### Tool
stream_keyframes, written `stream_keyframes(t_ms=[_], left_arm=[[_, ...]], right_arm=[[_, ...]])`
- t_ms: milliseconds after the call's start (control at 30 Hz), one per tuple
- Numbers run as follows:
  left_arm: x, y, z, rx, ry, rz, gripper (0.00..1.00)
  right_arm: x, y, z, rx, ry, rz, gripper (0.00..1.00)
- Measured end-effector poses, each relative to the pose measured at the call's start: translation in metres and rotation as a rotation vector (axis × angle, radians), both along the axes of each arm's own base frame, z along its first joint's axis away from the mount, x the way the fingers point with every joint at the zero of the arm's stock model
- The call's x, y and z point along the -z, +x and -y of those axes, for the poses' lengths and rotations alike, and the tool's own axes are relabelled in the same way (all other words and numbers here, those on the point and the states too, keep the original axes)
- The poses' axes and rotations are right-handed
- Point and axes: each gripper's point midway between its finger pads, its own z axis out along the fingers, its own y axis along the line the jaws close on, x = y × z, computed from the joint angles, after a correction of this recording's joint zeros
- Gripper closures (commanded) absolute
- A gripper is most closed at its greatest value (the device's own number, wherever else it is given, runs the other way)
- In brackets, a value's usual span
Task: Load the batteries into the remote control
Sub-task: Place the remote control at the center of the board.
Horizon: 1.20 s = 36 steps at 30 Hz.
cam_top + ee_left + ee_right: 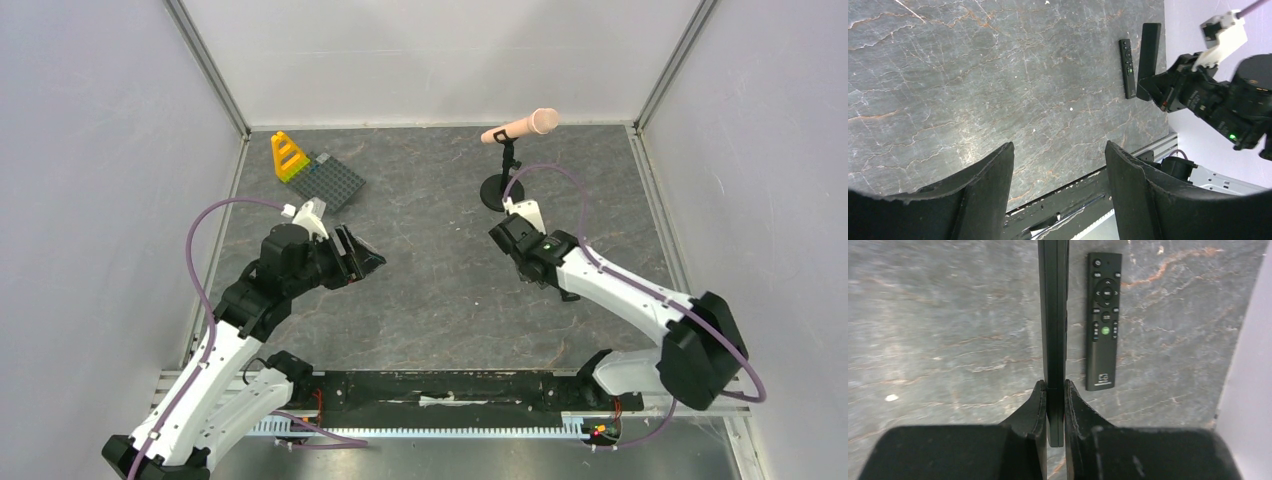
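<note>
My right gripper is holding the remote control above the clear part of the tabletop. Next, it will lower the remote control onto the bare tabletop (1025,319) beside the buttoned remote and open to release it.
My right gripper (1053,386) is shut on the remote control (1053,310), a slim plain black bar held edge-on, with its length reaching out ahead of the fingers above the table. The remote control also shows in the left wrist view (1149,52), sticking out of the right gripper (1154,91). My left gripper (1058,150) is open and empty, held above the bare left-middle of the table (365,262). In the top view the right gripper (503,238) is at centre-right, and the remote control is hard to make out there. The batteries are not in view.
A second black remote with rows of buttons (1104,320) lies flat on the table just beside the held one (1128,67). A pink microphone on a black stand (520,127) stands at the back. A yellow block (290,157) and a grey baseplate (335,180) are at the back left.
</note>
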Motion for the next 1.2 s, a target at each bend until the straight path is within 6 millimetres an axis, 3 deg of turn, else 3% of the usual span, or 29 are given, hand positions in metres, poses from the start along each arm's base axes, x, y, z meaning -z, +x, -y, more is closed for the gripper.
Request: stream_keyframes(t_ms=[300, 467, 600, 867, 1000, 1100, 1200], left_arm=[[0.001, 0.0, 0.001, 0.003, 0.0, -0.005, 0.28], [0.003, 0.0, 0.002, 0.008, 0.001, -0.013, 0.28], [0.006, 0.001, 0.002, 0.008, 0.008, -0.026, 0.29], [0.024, 0.0, 0.002, 0.008, 0.05, -0.109, 0.29], [0.023, -0.001, 0.001, 0.008, 0.058, -0.126, 0.28], [0.018, -0.003, -0.001, 0.004, 0.07, -0.143, 0.27], [0.014, -0.005, -0.006, -0.017, 0.096, -0.161, 0.25]], right_arm=[[0.051, -0.002, 0.026, -0.005, -0.258, -0.131, 1.0], [0.064, -0.002, 0.027, -0.009, -0.286, -0.155, 0.99], [0.07, 0.0, 0.025, -0.013, -0.285, -0.163, 0.87], [0.084, -0.004, 0.018, -0.056, -0.276, -0.22, 0.73], [0.089, -0.007, 0.011, -0.077, -0.234, -0.248, 0.53], [0.085, -0.007, 0.005, -0.096, -0.19, -0.246, 0.45], [0.076, -0.008, -0.011, -0.123, -0.084, -0.234, 0.43]])
